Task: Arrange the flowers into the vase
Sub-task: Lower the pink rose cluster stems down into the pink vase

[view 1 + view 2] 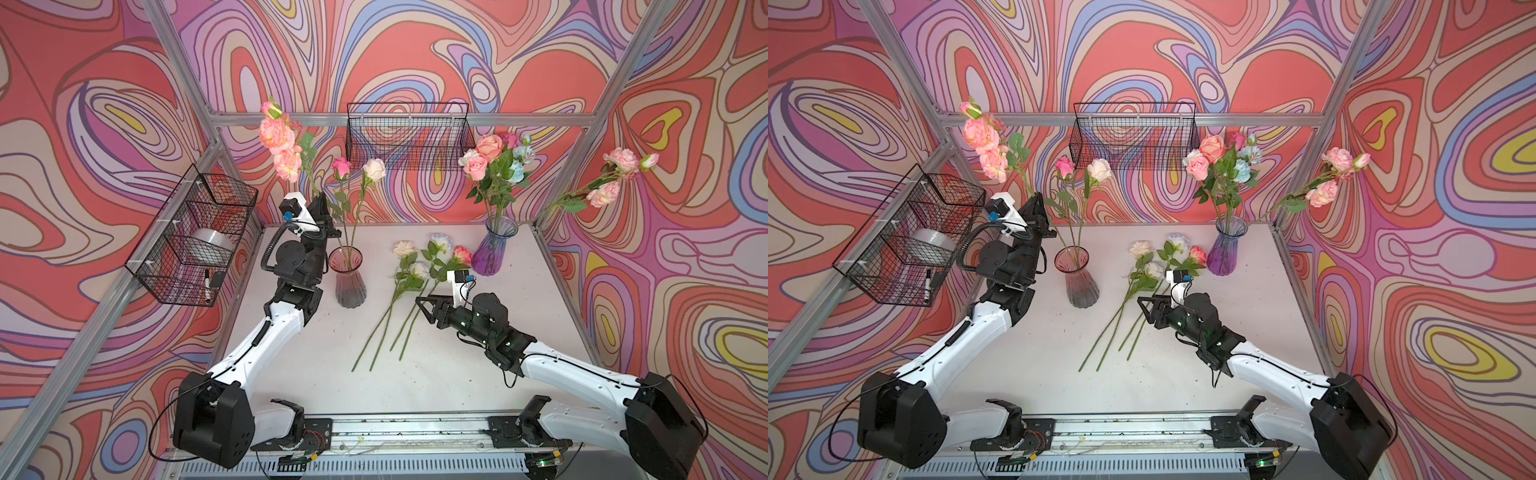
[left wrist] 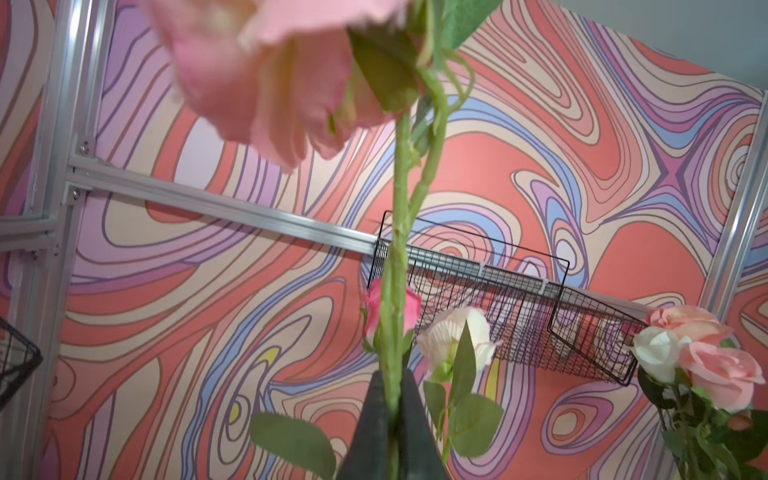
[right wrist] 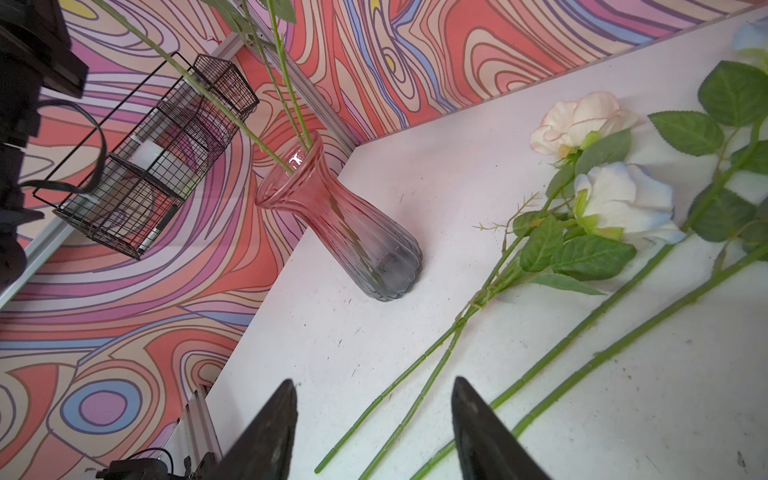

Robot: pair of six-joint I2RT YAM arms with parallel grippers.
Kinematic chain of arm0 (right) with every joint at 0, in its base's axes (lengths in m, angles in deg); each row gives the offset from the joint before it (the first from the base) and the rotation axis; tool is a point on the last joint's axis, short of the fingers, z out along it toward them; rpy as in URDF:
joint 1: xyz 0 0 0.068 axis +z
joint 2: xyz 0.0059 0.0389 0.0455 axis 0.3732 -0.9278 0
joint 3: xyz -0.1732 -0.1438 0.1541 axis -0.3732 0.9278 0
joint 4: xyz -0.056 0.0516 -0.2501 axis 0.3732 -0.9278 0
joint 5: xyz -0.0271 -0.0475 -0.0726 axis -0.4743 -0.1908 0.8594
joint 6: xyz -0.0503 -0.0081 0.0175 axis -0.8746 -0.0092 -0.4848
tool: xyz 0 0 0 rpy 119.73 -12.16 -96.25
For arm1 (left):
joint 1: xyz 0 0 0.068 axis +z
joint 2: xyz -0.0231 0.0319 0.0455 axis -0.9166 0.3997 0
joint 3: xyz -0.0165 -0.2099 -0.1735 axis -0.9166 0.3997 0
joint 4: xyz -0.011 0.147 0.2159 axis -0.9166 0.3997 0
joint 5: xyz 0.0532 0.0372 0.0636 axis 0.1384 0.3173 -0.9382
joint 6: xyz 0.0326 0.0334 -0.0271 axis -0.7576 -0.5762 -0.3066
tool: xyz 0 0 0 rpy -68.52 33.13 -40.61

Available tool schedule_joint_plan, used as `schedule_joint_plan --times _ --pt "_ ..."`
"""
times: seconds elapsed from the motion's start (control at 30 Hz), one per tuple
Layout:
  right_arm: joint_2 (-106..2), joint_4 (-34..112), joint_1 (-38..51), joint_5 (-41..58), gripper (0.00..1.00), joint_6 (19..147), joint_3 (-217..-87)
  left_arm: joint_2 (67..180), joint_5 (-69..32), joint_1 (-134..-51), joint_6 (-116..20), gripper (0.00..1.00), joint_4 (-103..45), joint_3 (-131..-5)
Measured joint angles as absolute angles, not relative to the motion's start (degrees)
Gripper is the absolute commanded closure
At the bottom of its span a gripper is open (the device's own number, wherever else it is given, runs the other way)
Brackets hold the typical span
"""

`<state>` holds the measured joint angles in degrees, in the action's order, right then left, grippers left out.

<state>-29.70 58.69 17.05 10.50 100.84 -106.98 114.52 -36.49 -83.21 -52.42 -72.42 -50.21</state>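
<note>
Next, my left gripper moves down, slides the green stem deeper through the pink vase's opening (image 1: pixel 345 257) and releases it there, since that opening lies below my gripper.
My left gripper (image 1: pixel 323 204) (image 1: pixel 1036 200) (image 2: pixel 390 376) is shut on the green stem (image 2: pixel 400 199) of a pink flower spray (image 1: pixel 279 139). It holds the spray upright above the pink vase (image 1: pixel 347 276) (image 1: pixel 1076 276) (image 3: pixel 340 220), with the stem's lower end at the vase mouth. A pink rose (image 1: pixel 341 167) and a white rose (image 1: pixel 375 169) stand in that vase. Several loose flowers (image 1: pixel 415 270) (image 1: pixel 1150 270) (image 3: pixel 602 208) lie on the table. My right gripper (image 1: pixel 419 301) (image 1: pixel 1140 301) (image 3: pixel 374 384) hovers open over their stems, with nothing between its fingers.
A purple vase (image 1: pixel 496 249) at the back right holds a bouquet (image 1: pixel 496 162), and one pink spray (image 1: pixel 619 174) leans out to the right. A wire basket (image 1: pixel 409 133) hangs on the back wall. Another basket (image 1: pixel 195 237) on the left holds a tape roll and a marker.
</note>
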Motion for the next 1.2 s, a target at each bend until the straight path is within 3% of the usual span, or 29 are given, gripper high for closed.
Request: schedule_joint_plan --times 0.2,0.37,0.5,0.8,1.07,1.2 --pt "-29.9 58.1 17.0 11.0 0.39 100.7 -107.0 112.4 -37.6 -83.2 -49.3 1.0 -70.9 -41.5" --pt "-31.1 58.2 17.0 11.0 0.4 100.8 -107.0 111.6 -37.3 -83.2 -48.0 0.86 -69.1 -40.9" --pt "-31.4 58.2 17.0 11.0 0.4 101.2 -107.0 111.3 -36.9 -83.2 -48.0 0.69 -65.6 -40.9" --pt "-29.8 57.1 17.0 11.1 0.4 101.2 -106.5 110.5 -35.1 -83.2 -48.1 0.58 -53.9 -42.1" --pt "-28.8 55.8 17.0 11.5 0.4 101.2 -106.5 102.8 -30.8 -83.2 -48.1 0.4 -41.3 -45.4" --pt "-28.8 54.2 17.0 11.9 0.4 101.2 -106.6 97.0 -28.2 -83.2 -48.6 0.36 -34.1 -47.9"
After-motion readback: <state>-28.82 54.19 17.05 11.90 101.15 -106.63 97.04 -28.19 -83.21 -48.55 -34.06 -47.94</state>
